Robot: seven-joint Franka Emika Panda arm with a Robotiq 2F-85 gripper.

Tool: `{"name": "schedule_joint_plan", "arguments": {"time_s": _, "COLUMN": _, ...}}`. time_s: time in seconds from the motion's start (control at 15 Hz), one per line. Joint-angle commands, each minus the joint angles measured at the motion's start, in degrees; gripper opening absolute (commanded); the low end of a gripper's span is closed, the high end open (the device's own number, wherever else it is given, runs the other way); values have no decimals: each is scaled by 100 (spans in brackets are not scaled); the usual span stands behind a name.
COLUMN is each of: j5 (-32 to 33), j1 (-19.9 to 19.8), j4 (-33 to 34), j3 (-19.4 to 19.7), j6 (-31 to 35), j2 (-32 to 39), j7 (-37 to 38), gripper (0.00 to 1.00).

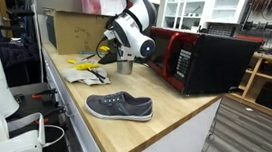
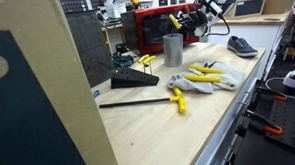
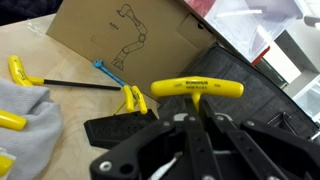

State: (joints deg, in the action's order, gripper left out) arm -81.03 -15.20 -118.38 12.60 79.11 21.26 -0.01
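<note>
My gripper holds the yellow hex key just above the top of the upright metal cup [image 1: 125,65]. It should go down a little over it next, then release the hex key's stem.
My gripper [image 3: 196,110] is shut on the shaft of a yellow T-handle hex key [image 3: 196,88], held up in the air. In both exterior views the gripper [image 1: 122,53] [image 2: 188,21] hangs just above an upright metal cup [image 1: 125,65] [image 2: 173,49] on the wooden table, next to a red and black box [image 1: 207,59]. The yellow handle also shows in an exterior view [image 2: 175,21]. A black tool stand [image 3: 112,130] with other yellow keys [image 3: 132,98] lies below in the wrist view.
A grey shoe [image 1: 120,107] [image 2: 241,45] lies near the table end. Grey gloves [image 1: 84,73] [image 2: 202,80] and a long yellow-handled key [image 2: 178,99] [image 3: 20,72] lie on the wood. A cardboard box [image 1: 76,29] [image 3: 120,35] stands behind.
</note>
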Motion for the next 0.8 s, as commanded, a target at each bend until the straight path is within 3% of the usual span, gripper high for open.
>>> {"name": "schedule_joint_plan", "arguments": {"time_s": 0.0, "j5": -47, "j1": -67, "j4": 6, "j3": 90, "j6": -121, "j2": 78, "j7": 66, "gripper": 2}}
{"name": "schedule_joint_plan", "arguments": {"time_s": 0.27, "j5": -27, "j1": -70, "j4": -115, "j3": 248, "j6": 151, "j2": -82, "j7": 191, "gripper": 2}}
{"name": "schedule_joint_plan", "arguments": {"time_s": 0.33, "j5": -21, "j1": -69, "j4": -133, "j3": 289, "j6": 217, "j2": -120, "j7": 217, "gripper": 12}}
{"name": "schedule_joint_plan", "arguments": {"time_s": 0.4, "j5": 6, "j1": -48, "j4": -157, "j3": 333, "j6": 333, "j2": -170, "j7": 255, "gripper": 35}}
{"name": "schedule_joint_plan", "arguments": {"time_s": 0.53, "j5": 15, "j1": -19, "j4": -214, "j3": 392, "j6": 567, "j2": -266, "j7": 329, "gripper": 40}}
{"name": "schedule_joint_plan", "arguments": {"time_s": 0.73, "j5": 121, "j1": 102, "j4": -384, "j3": 435, "j6": 1220, "j2": -618, "j7": 525, "gripper": 60}}
